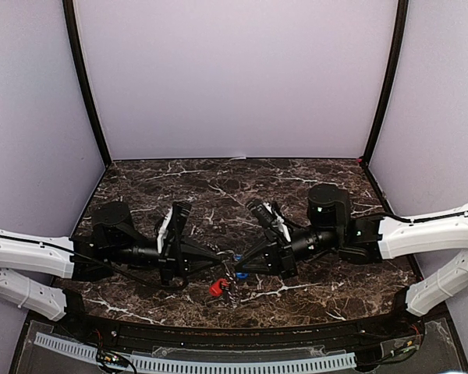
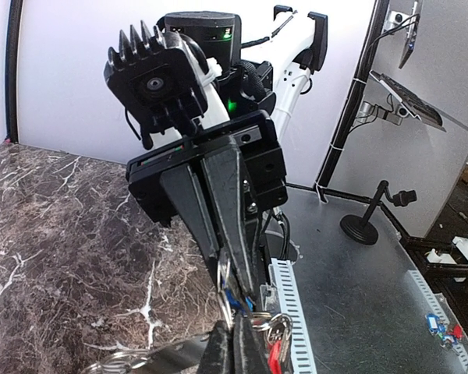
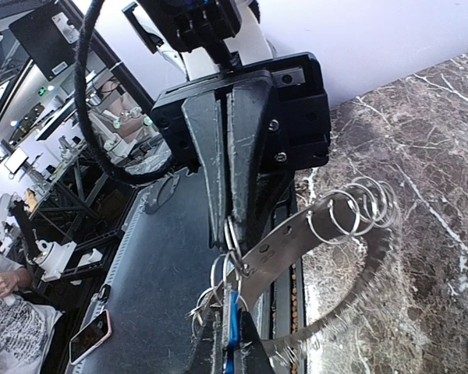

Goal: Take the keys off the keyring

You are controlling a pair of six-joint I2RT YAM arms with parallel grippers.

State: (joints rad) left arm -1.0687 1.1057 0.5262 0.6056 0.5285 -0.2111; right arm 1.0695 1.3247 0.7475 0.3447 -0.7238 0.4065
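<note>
The robot's right gripper needs to move the blue key (image 3: 232, 323) to the right in the top view and down onto the marble table, and release it clear of the dangling keyring.
My two grippers meet tip to tip over the near middle of the marble table (image 1: 312, 187). The right gripper (image 3: 231, 343) is shut on the blue key (image 3: 232, 323), whose head shows between its fingers. The left gripper (image 3: 232, 226) is shut on a small split ring (image 3: 232, 234) linked to the keyring (image 3: 296, 238), a flat grey band with holes and a toothed edge that hangs between the grippers. In the left wrist view the left gripper (image 2: 234, 343) is at the bottom, with the blue key (image 2: 232, 298) just above it. The red key (image 2: 275, 354) dangles beside it, below the grippers (image 1: 217, 287).
Several loose wire rings (image 3: 351, 210) hang on the far part of the keyring. A white slotted cable duct (image 1: 218, 362) runs along the table's near edge, with a grey metal bench (image 2: 374, 296) beyond. Lilac walls close in the back and sides.
</note>
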